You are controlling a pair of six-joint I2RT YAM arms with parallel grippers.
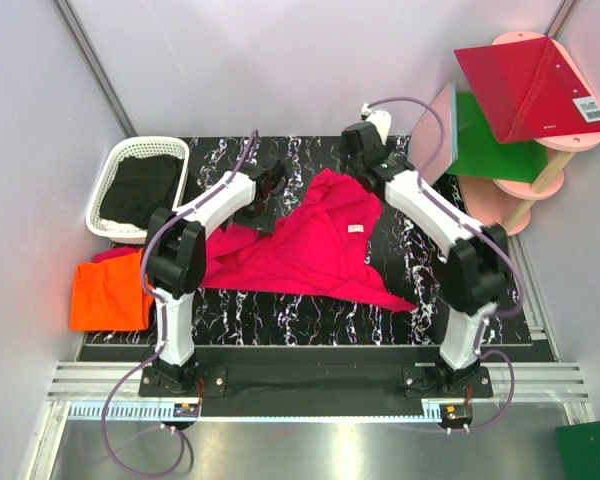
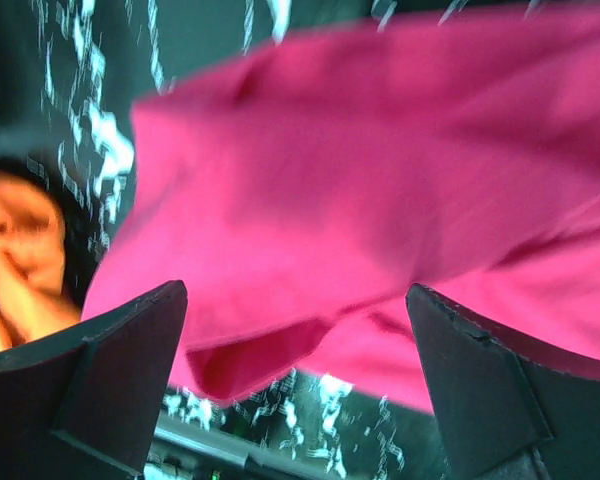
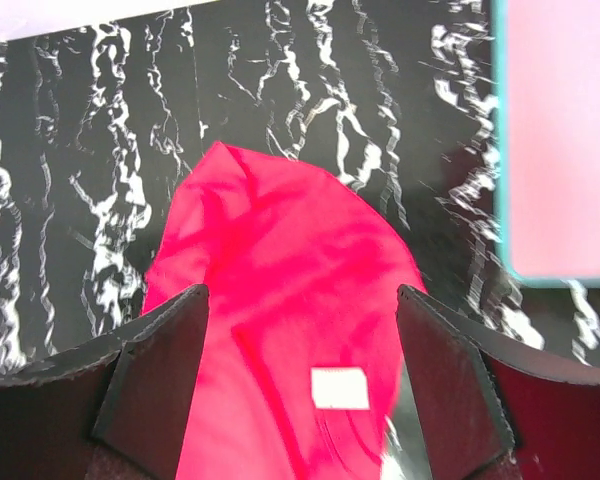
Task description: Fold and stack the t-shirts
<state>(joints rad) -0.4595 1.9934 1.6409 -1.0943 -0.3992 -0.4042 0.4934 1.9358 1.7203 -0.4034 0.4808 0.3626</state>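
Next, my left gripper moves down and outward onto the pink shirt, since the cloth near the shirt's far edge lies below and outward of my open fingers.
The hot pink t-shirt [image 1: 300, 250] lies spread and rumpled across the black marbled table [image 1: 310, 320], its white neck label [image 1: 357, 228] facing up. The orange t-shirt [image 1: 110, 292] sits folded at the table's left edge. My left gripper [image 1: 263, 205] hovers over the pink shirt's far left part. In the left wrist view the left gripper [image 2: 295, 300] is open, with the pink t-shirt [image 2: 360, 200] beneath and the orange t-shirt [image 2: 20, 250] off to the left. My right gripper [image 1: 358, 165] is above the shirt's far end. In the right wrist view the right gripper [image 3: 302, 295] is open over the pink t-shirt [image 3: 280, 250] and its label [image 3: 340, 388].
A white basket [image 1: 115, 175] holding dark cloth stands at the back left. At the back right, stiff red [image 1: 530, 85] and green [image 1: 490, 140] panels rest on a pink stand [image 1: 500, 205]. A pale panel [image 3: 565, 140] leans near the right gripper.
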